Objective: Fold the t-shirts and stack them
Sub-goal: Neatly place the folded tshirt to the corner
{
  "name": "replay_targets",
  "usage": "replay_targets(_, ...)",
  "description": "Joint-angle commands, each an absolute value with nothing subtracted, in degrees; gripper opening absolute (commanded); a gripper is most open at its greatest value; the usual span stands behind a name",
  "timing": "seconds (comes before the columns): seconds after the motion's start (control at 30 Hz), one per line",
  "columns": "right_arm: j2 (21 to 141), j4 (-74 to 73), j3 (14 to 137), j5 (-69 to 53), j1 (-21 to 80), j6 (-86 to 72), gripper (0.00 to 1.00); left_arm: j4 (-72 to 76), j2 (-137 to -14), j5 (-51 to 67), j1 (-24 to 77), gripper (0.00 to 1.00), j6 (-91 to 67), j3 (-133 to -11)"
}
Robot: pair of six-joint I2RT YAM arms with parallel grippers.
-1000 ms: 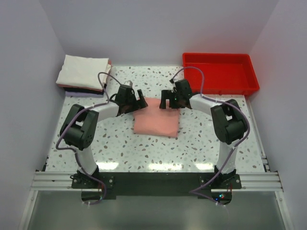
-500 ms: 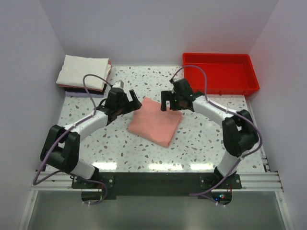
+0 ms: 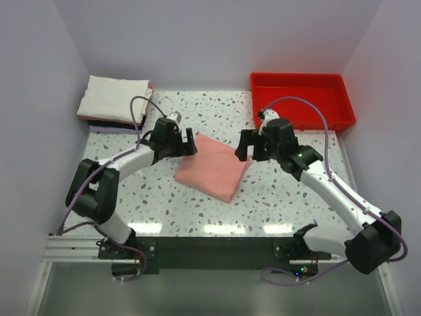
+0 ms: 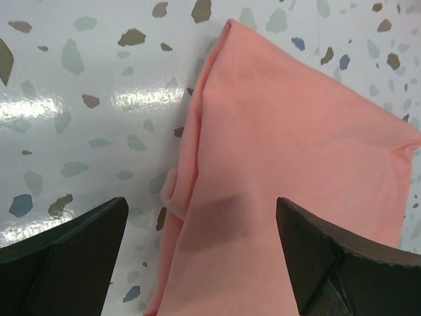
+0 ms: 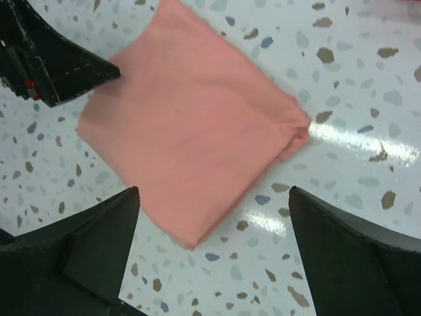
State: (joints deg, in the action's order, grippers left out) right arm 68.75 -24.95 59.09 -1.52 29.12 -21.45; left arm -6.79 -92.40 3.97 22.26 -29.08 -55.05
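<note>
I will bring my left gripper down onto the pink t-shirt's edge facing the stack (image 3: pixel 187 159) (image 4: pixel 179 220) next, because that edge is below it and already between its open fingers.
A salmon-pink t-shirt (image 3: pixel 212 166) lies folded into a rectangle, turned diagonally on the speckled table. My left gripper (image 3: pixel 186 143) stands open at its back left corner; in the left wrist view the pink t-shirt (image 4: pixel 289 131) fills the space under the left gripper (image 4: pixel 200 217), whose jaws hold nothing. My right gripper (image 3: pixel 245 146) is open beside the right corner. In the right wrist view the pink t-shirt (image 5: pixel 191 131) lies flat below the right gripper (image 5: pixel 214 197), apart from it. A stack of folded t-shirts (image 3: pixel 112 99), white on top, sits at the back left.
A red plastic tray (image 3: pixel 302 99) stands at the back right, close behind the right arm. White walls close in the table on the left, back and right. The left gripper's dark finger (image 5: pixel 59 72) shows at the top left of the right wrist view.
The pink t-shirt was turned from square to diagonal. The right gripper has since drawn back to the right, off the shirt. The left gripper shifted slightly at the shirt's corner.
</note>
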Motion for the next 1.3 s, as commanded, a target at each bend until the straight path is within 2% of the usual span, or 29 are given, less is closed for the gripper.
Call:
replay_targets(0.0, 65.5, -29.9, 57.8, -0.2, 28.9, -20.3, 0.99, -6.8, -95.2, 7.6, 22.1, 0.98, -25.5, -57.4)
replay_targets(0.13, 62.4, -30.9, 56.9, -0.2, 28.9, -20.0, 0.99, -6.6, -98.0, 8.3, 22.1, 0.89, -25.5, -57.8)
replay_targets(0.2, 61.4, -31.1, 56.9, -0.2, 29.0, -19.8, 0.99, -6.6, -99.2, 8.3, 22.1, 0.79, -25.8, -57.7)
replay_targets(0.4, 59.7, -31.0, 56.4, -0.2, 28.9, -19.2, 0.99, -6.6, -101.0, 8.0, 22.9, 0.61, -26.0, -56.5)
replay_targets(0.6, 59.4, -30.9, 56.2, -0.2, 28.9, -18.8, 0.99, -7.3, -102.8, 5.3, 25.4, 0.5, -26.4, -55.9)
replay_targets(0.77, 59.4, -30.8, 56.1, 1.6, 28.9, -17.9, 0.99, -9.8, -104.6, 0.3, 28.3, 0.44, -27.9, -55.8)
replay_targets(0.97, 59.0, -30.7, 55.8, 3.6, 28.9, -16.7, 0.99, -11.5, -106.6, -3.9, 31.5, 0.29, -28.6, -56.0)
replay_targets(1.0, 58.9, -30.6, 55.6, 4.5, 28.8, -16.5, 0.99, -11.9, -106.8, -4.4, 32.2, 0.24, -28.4, -56.6)
replay_targets(1.03, 58.9, -30.6, 55.5, 5.0, 28.8, -16.5, 0.99, -13.3, -107.1, -6.1, 32.3, 0.1, -28.1, -57.2)
replay_targets(1.1, 58.9, -30.8, 55.5, 6.2, 28.9, -16.5, 0.99, -15.0, -107.6, -8.2, 32.5, 0.0, -27.9, -59.5)
replay_targets(1.27, 58.6, -30.6, 55.2, 7.7, 28.9, -16.2, 0.99, -17.0, -105.1, -13.7, 32.5, 0.0, -25.3, -62.3)
